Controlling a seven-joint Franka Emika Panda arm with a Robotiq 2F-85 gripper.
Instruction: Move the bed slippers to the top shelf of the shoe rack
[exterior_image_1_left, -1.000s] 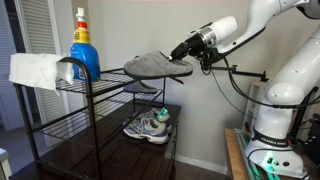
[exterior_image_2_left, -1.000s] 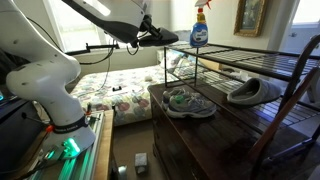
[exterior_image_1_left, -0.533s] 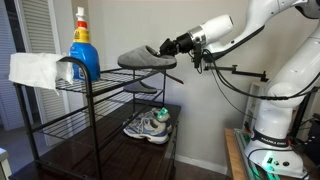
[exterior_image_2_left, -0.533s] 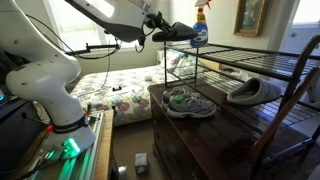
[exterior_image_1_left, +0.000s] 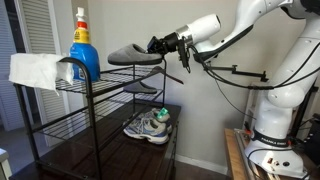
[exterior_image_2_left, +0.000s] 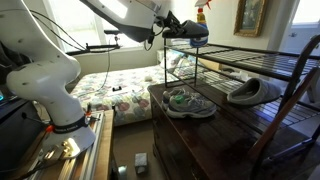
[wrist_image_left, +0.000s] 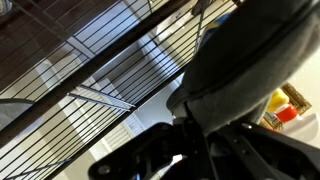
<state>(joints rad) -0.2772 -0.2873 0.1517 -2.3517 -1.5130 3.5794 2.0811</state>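
My gripper is still holding the slipper above the top shelf's wires, so next I will move it outward, lower the slipper onto them beside the spray bottle and let go.
My gripper (exterior_image_1_left: 165, 44) is shut on the heel end of one grey bed slipper (exterior_image_1_left: 135, 54) and holds it level in the air, just above the top shelf (exterior_image_1_left: 110, 80) of the black shoe rack (exterior_image_1_left: 88, 115). Seen from the opposite side, the held slipper (exterior_image_2_left: 188, 32) hangs over the rack's far end with the gripper (exterior_image_2_left: 165, 27) to the left of it. The wrist view shows the slipper (wrist_image_left: 250, 60) large over the wire grid (wrist_image_left: 110, 70), the gripper (wrist_image_left: 196, 128) clamped on its edge. The second bed slipper (exterior_image_2_left: 252, 92) lies lower in the rack.
A blue spray bottle (exterior_image_1_left: 82, 45) and a white cloth (exterior_image_1_left: 35, 70) stand on the far end of the top shelf. White-and-grey sneakers (exterior_image_1_left: 148, 127) sit on the rack's glossy base (exterior_image_2_left: 215, 125). A bed (exterior_image_2_left: 120, 88) lies behind the arm.
The arm has carried the slipper up and sideways toward the spray bottle, from beside the rack to over its top shelf. The grip has stayed shut throughout.
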